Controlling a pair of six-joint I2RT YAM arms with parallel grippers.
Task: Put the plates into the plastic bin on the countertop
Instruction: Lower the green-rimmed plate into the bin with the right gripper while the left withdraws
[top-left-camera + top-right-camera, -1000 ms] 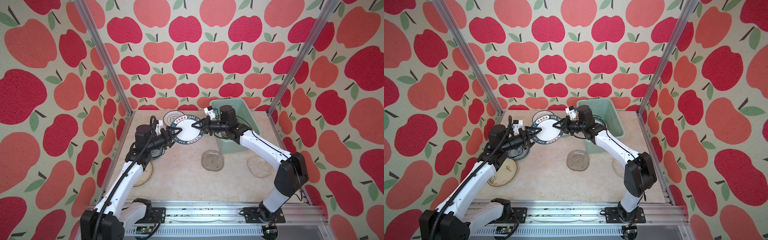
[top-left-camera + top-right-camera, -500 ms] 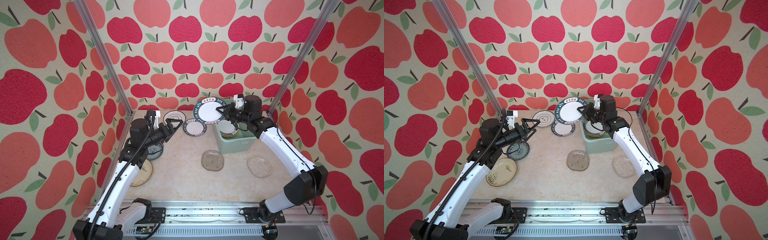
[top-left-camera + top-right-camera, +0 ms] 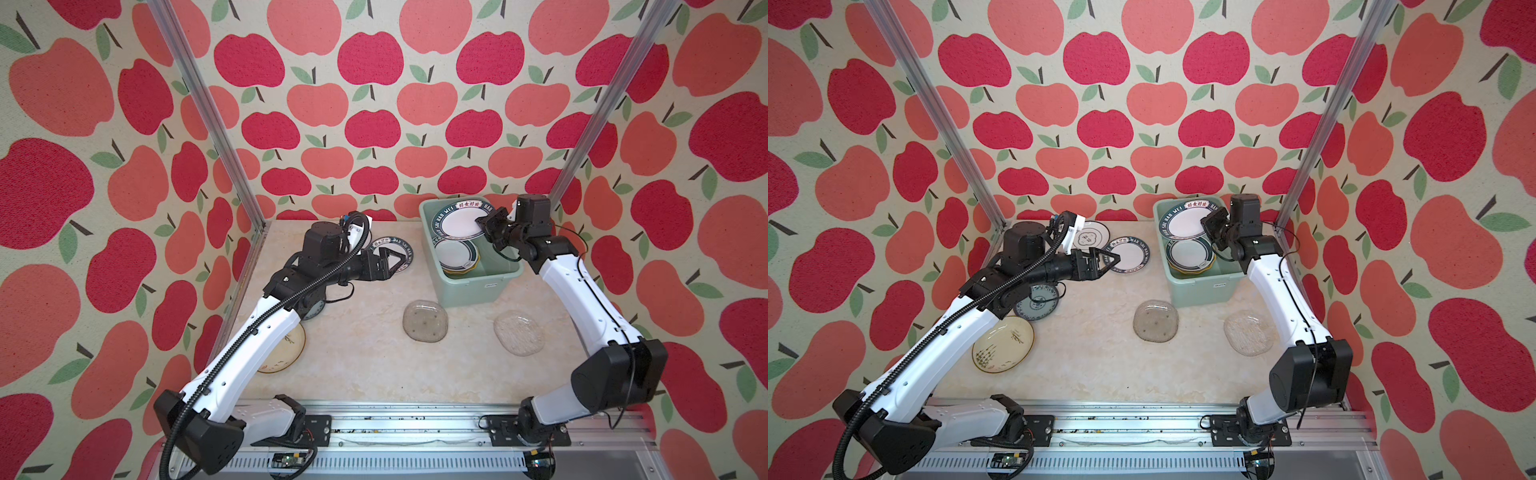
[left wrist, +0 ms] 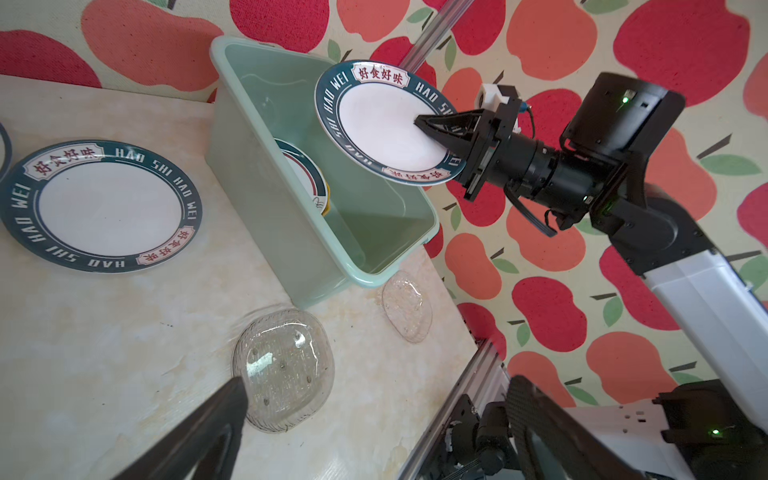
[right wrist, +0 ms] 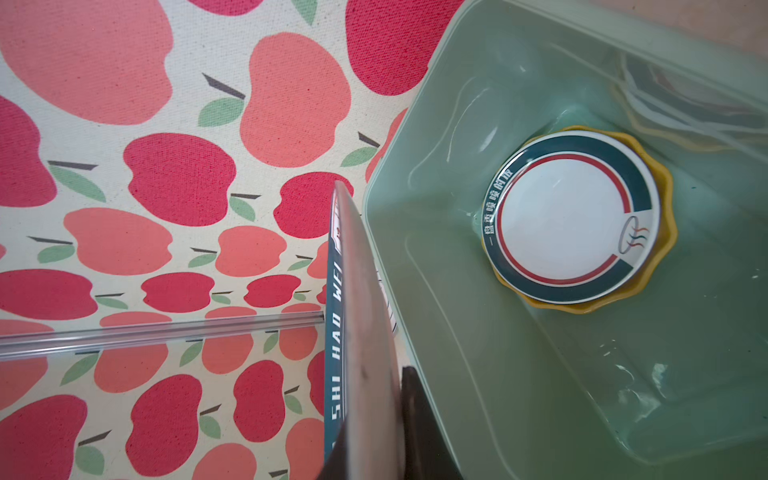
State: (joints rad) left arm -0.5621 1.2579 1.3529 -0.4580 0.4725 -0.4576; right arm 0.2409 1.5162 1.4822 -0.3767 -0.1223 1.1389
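Observation:
The stacked plates (image 3: 457, 256) (image 5: 569, 232) are deep in the bin below the right gripper, so that gripper should next lower the green-rimmed plate past the bin's rim and let it go on top.
My right gripper (image 3: 484, 224) is shut on a white plate with a dark lettered rim (image 3: 457, 222), holding it tilted over the far end of the mint plastic bin (image 3: 473, 286). The right wrist view shows this plate (image 5: 361, 332) edge-on between the jaws. In the bin a green-rimmed white plate (image 5: 569, 232) lies on a yellow scalloped one (image 5: 665, 249). My left gripper (image 3: 1115, 261) is open and empty, hovering over the near edge of a second lettered plate (image 3: 1129, 255) on the countertop (image 3: 361, 357).
Two clear glass plates (image 3: 425, 321) (image 3: 519, 332) lie in front of the bin. A cream plate (image 3: 1003, 344) and a blue-patterned plate (image 3: 1037, 302) sit under my left arm. A white plate (image 3: 1090, 237) lies at the back wall.
Both grippers held the lettered plate mid-counter; the left let go and opened. The right carried it over the bin. The left has risen a little and is now high above the countertop.

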